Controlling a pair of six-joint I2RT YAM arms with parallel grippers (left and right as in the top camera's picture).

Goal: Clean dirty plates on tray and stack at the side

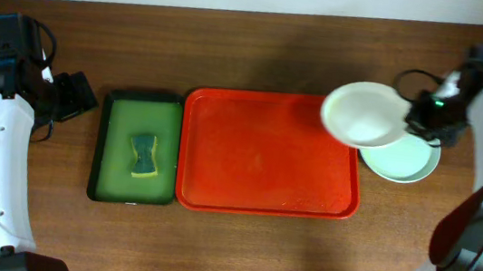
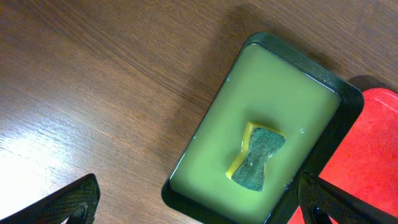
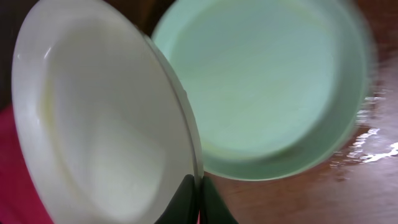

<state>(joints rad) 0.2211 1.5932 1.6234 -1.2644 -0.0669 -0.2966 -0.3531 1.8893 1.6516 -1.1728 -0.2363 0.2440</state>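
I will next move my right gripper to the right in the overhead view and down. I will release the white-cream plate onto the blue-green plate (image 1: 407, 162) (image 3: 264, 78), because the side stack starts there.
The red tray (image 1: 257, 156) lies in the middle of the table with no plates on it. My right gripper (image 1: 413, 114) is shut on the rim of the white-cream plate (image 1: 364, 113) and holds it in the air over the tray's right edge. In the right wrist view the fingers (image 3: 198, 196) pinch that plate (image 3: 99, 124) at its edge. A pale blue-green plate (image 1: 407, 162) rests on the table right of the tray, also seen in the right wrist view (image 3: 267, 87). My left gripper (image 2: 199, 202) is open and empty above the table just left of the green tray.
A dark green tray (image 1: 110, 148) with green liquid holds a yellow-green sponge (image 1: 144, 156), left of the red tray. It also shows in the left wrist view (image 2: 273, 99) with the sponge (image 2: 258, 157). Wet streaks shine on the wood (image 3: 373, 152) by the blue-green plate.
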